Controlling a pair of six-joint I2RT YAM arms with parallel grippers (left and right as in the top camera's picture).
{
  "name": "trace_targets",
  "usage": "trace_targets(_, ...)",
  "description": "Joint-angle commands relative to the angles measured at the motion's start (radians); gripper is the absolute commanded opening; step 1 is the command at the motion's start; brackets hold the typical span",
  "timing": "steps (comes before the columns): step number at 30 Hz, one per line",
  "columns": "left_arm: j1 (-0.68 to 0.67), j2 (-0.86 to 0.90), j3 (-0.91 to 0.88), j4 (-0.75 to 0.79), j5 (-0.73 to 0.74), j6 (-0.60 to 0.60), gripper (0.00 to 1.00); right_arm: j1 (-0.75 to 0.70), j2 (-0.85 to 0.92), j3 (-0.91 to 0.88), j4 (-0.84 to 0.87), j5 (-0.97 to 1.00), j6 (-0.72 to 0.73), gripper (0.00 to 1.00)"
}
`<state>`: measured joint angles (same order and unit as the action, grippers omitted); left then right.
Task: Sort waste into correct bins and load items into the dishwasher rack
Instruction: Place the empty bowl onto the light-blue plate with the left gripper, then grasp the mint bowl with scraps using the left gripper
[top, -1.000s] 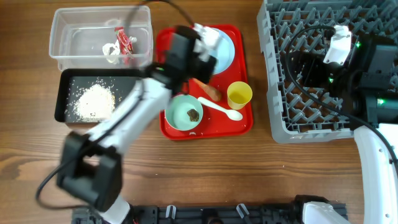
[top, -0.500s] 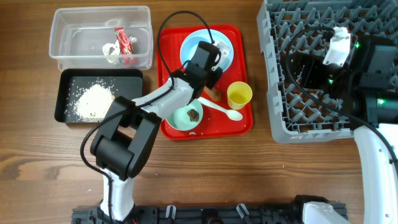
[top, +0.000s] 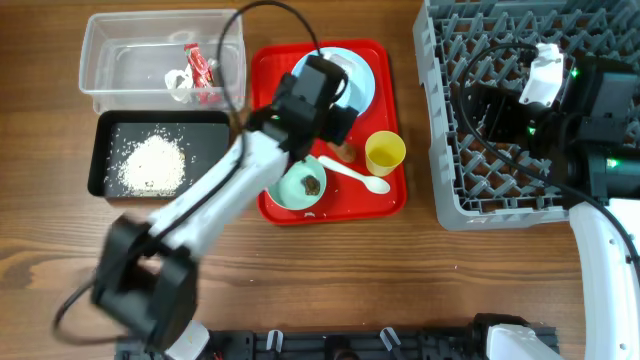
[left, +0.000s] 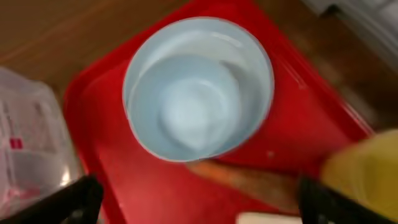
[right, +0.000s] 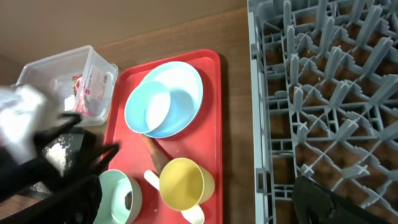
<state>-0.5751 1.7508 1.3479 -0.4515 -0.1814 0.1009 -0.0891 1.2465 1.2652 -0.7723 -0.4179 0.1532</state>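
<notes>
My left gripper should next move back and down onto the mint-green bowl's rim beside the spoon (top: 357, 178), because that bowl is below and back from it.
My left gripper (left: 199, 208) hangs open over the red tray, holding nothing, its dark fingers (left: 74, 199) wide apart. Below it the pale blue bowl (left: 199, 96) sits in the light blue plate (top: 358, 85), and the orange-brown sausage piece (left: 249, 180) lies between the fingers. The yellow cup (top: 385, 152), white spoon (top: 357, 178) and mint-green bowl (top: 298, 185) with a dark lump (top: 311, 185) are also on that tray. The clear tub (top: 110, 40) holds the wrapper (top: 200, 68) and tissue (top: 178, 82). Rice (top: 150, 162) lies in the black tray (top: 100, 150). My right gripper (top: 490, 108) stays open over the dishwasher rack (top: 450, 190).
The flat red serving tray (top: 390, 200) lies mid-table between the bins and the rack. Bare wooden tabletop (top: 350, 270) runs along the near side. The rack's upright pegs (right: 336, 68) fill the right wrist view's right half.
My left gripper has gone from shut to wide open, and the left arm has swung about above the red tray. The right arm has not moved.
</notes>
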Motion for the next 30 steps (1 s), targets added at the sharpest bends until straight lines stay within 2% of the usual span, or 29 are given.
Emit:
trace_targets(1, -0.016, -0.051, -0.002, -0.190, 0.255, -0.143, 1.00, 0.007, 0.008, 0.017, 0.000, 0.003, 0.006, 1.00)
trace_targets(4, -0.043, -0.029, -0.007, -0.351, 0.271, -0.296, 0.89, 0.007, 0.008, 0.016, 0.000, 0.003, 0.006, 1.00)
trace_targets(6, -0.067, -0.005, -0.007, -0.402, 0.271, -0.344, 0.81, 0.007, 0.008, 0.016, 0.000, 0.003, 0.007, 1.00)
trace_targets(7, -0.089, 0.013, -0.008, -0.422, 0.270, -0.344, 0.73, 0.007, 0.008, 0.016, -0.003, 0.002, 0.007, 1.00)
trace_targets(9, -0.130, 0.047, -0.008, -0.433, 0.258, -0.341, 0.65, 0.007, 0.008, 0.016, -0.007, 0.002, 0.007, 1.00)
trace_targets(12, -0.172, 0.096, -0.009, -0.433, 0.220, -0.341, 0.62, 0.007, 0.008, 0.016, -0.014, 0.002, 0.008, 1.00)
trace_targets(15, -0.201, 0.143, -0.009, -0.433, 0.153, -0.355, 0.48, 0.007, 0.008, 0.016, -0.036, 0.003, 0.007, 1.00)
trace_targets(18, -0.201, 0.161, -0.009, -0.430, 0.064, -0.422, 0.46, 0.007, 0.008, 0.016, -0.037, 0.003, 0.007, 1.00)
trace_targets(30, -0.195, 0.112, 0.063, -0.421, 0.056, -0.423, 0.50, 0.007, 0.008, 0.016, -0.034, 0.003, 0.007, 1.00)
